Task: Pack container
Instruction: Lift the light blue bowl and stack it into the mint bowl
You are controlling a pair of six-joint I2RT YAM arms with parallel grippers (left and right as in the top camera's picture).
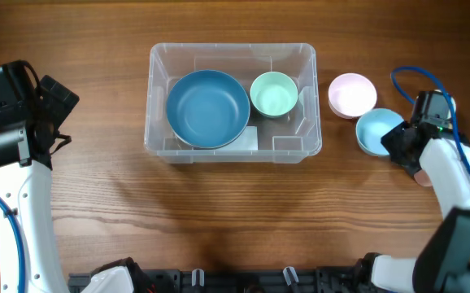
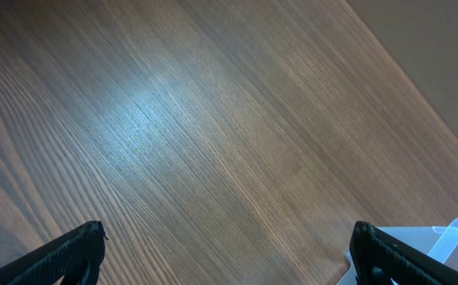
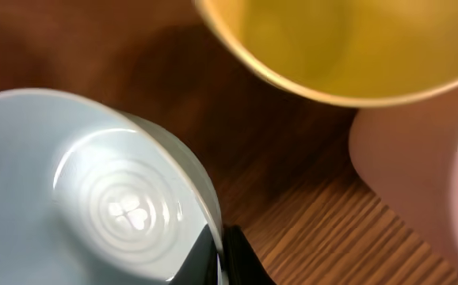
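Note:
The right gripper rises over the container's side next and lowers to release inside the small green bowl [image 1: 273, 94], as that lies to its left in the overhead view.
The clear plastic container [image 1: 158, 138] stands at the table's middle back. It holds a large blue bowl [image 1: 207, 108] and a small green bowl [image 1: 273, 94]. Its corner shows in the left wrist view [image 2: 455, 236]. My right gripper [image 1: 399, 140] is to the container's right, shut on the rim of a light blue bowl [image 1: 373, 130]. In the right wrist view the fingers [image 3: 223, 253] pinch that bowl's wall [image 3: 78, 198]. My left gripper [image 1: 63, 122] is open and empty over bare wood at the far left [image 2: 227, 237].
A pink bowl [image 1: 351, 94] sits just right of the container, behind the light blue one. A yellow bowl [image 3: 348, 39] and a pinkish object [image 3: 403, 174] lie close to the right of the right gripper's fingers. The table is dark wood.

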